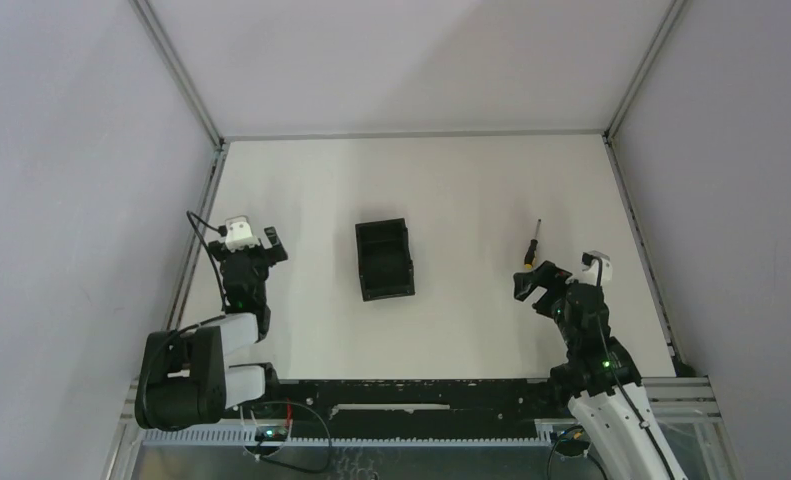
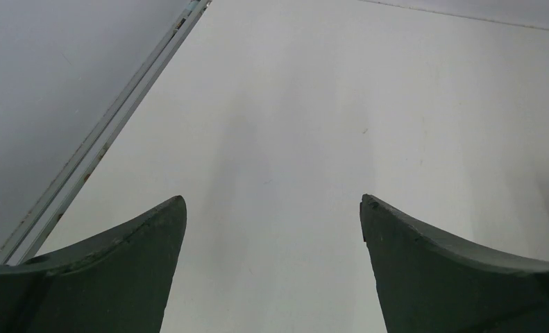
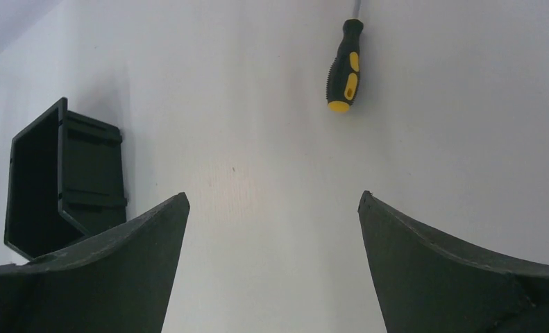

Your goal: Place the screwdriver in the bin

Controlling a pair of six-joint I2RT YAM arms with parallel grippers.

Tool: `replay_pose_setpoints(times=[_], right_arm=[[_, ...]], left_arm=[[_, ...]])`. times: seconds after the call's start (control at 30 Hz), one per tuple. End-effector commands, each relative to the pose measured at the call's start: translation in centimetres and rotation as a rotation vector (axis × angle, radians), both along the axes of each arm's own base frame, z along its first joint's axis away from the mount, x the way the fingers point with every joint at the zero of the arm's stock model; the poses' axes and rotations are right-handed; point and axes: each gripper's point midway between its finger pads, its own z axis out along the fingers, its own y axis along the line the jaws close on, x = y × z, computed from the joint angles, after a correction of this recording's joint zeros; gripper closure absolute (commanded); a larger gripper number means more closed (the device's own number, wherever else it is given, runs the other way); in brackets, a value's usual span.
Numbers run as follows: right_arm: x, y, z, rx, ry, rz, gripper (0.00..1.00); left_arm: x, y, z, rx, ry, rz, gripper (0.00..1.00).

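Note:
My right gripper swings outward over the screwdriver's stem next, then comes down onto the handle's stem end, since the handle lies outward of and below it.
The screwdriver lies on the white table at the right, its thin shaft pointing away and its yellow and black handle toward me. The black bin stands open-topped near the table's middle; it also shows at the left of the right wrist view. My right gripper is open and empty, just on the near side of the screwdriver's handle, apart from it. My left gripper is open and empty at the left, well away from the bin, over bare table.
Grey enclosure walls stand on the left, right and back. A metal rail runs along the table's left edge close to the left gripper. A black base strip with cables runs along the near edge.

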Motion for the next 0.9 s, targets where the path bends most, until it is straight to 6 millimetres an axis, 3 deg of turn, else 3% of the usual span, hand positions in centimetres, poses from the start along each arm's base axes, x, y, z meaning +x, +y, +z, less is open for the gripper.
replay_pose_setpoints(times=[0.0,0.1,0.23,0.4,0.43,0.47,0.53,0.57,0.6,0.63,0.73,0.87], right_arm=[[1.2,-1.1,2.3,0.021,-0.054,-0.094,0.00],[2.1,-1.8,5.5,0.001,-0.116,-0.133,0.00],[4.3,-1.0,12.2,-0.055,-0.262,-0.063,0.01],[8.1,-2.0,16.3,-0.181,-0.161,-0.094,0.00],[9.2,-2.2,17.9,-0.194,-0.145,-0.093,0.00],[10.2,-2.4,16.4,-0.216,-0.049,-0.082,0.00],[12.3,-3.2,16.7,-0.203,0.073,-0.071,0.00],[13.7,-3.5,14.4,-0.181,0.201,-0.043,0.00],[14.2,-3.6,14.2,-0.150,0.258,-0.010,0.00],[15.2,-3.9,11.6,-0.112,0.376,0.027,0.00],[17.0,-4.6,6.6,-0.086,0.573,0.080,0.04],[18.0,-4.5,0.3,-0.087,0.716,0.104,0.11]], left_arm=[[1.2,0.0,2.6,0.020,-0.073,-0.003,0.00],[1.2,0.0,2.6,0.021,-0.073,-0.002,0.00],[1.2,0.0,2.6,0.020,-0.073,-0.004,0.00],[1.2,0.0,2.6,0.020,-0.073,-0.003,0.00],[1.2,0.0,2.6,0.020,-0.073,-0.003,0.00],[1.2,0.0,2.6,0.020,-0.073,-0.003,0.00],[1.2,0.0,2.6,0.020,-0.074,-0.002,0.00],[1.2,0.0,2.7,0.021,-0.074,-0.003,0.00],[1.2,0.0,2.6,0.019,-0.073,-0.004,0.00],[1.2,0.0,2.6,0.020,-0.073,-0.003,0.00],[1.2,0.0,2.7,0.021,-0.075,-0.002,0.00],[1.2,0.0,2.6,0.020,-0.073,-0.004,0.00]])
